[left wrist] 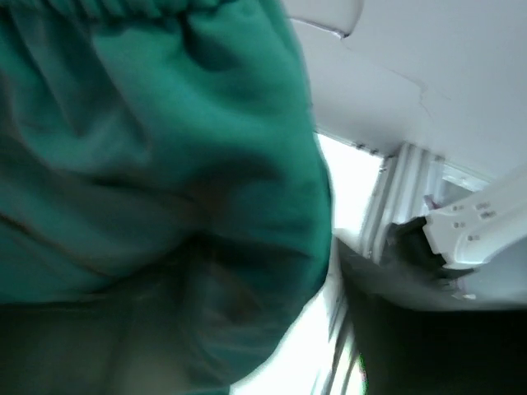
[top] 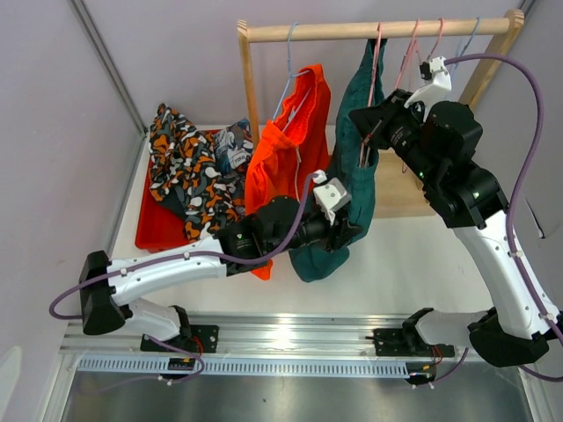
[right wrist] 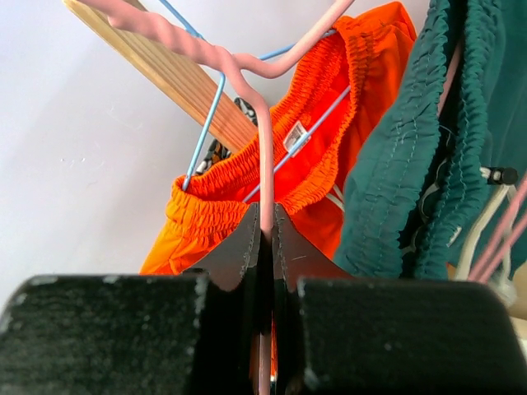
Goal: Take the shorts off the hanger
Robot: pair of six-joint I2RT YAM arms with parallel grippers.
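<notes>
I should pull the pink hanger (top: 377, 54) out of the teal shorts toward the empty hangers right of my right gripper in the top view, then release it.
Dark teal shorts (top: 356, 180) hang on a pink hanger (top: 377, 54) from the wooden rail (top: 378, 31). My left gripper (top: 349, 231) is buried in their lower part and is still closing on the fabric. In the left wrist view, teal cloth (left wrist: 148, 164) fills the left half of the frame, and the fingers show blurred at the bottom. My right gripper (top: 368, 123) is shut on the pink hanger's wire (right wrist: 265, 164), which is pinched between the fingertips (right wrist: 247, 239). Bright orange shorts (top: 290, 154) hang on a blue hanger (right wrist: 202, 136) to the left. No navy pair shows.
A red bin (top: 151, 233) at the left holds the orange-black-white print shorts (top: 180, 167) and the blue-white print shorts (top: 230, 145). Empty hangers (top: 440, 40) hang at the rail's right end. The rack's wooden base (top: 396, 189) lies behind the teal shorts.
</notes>
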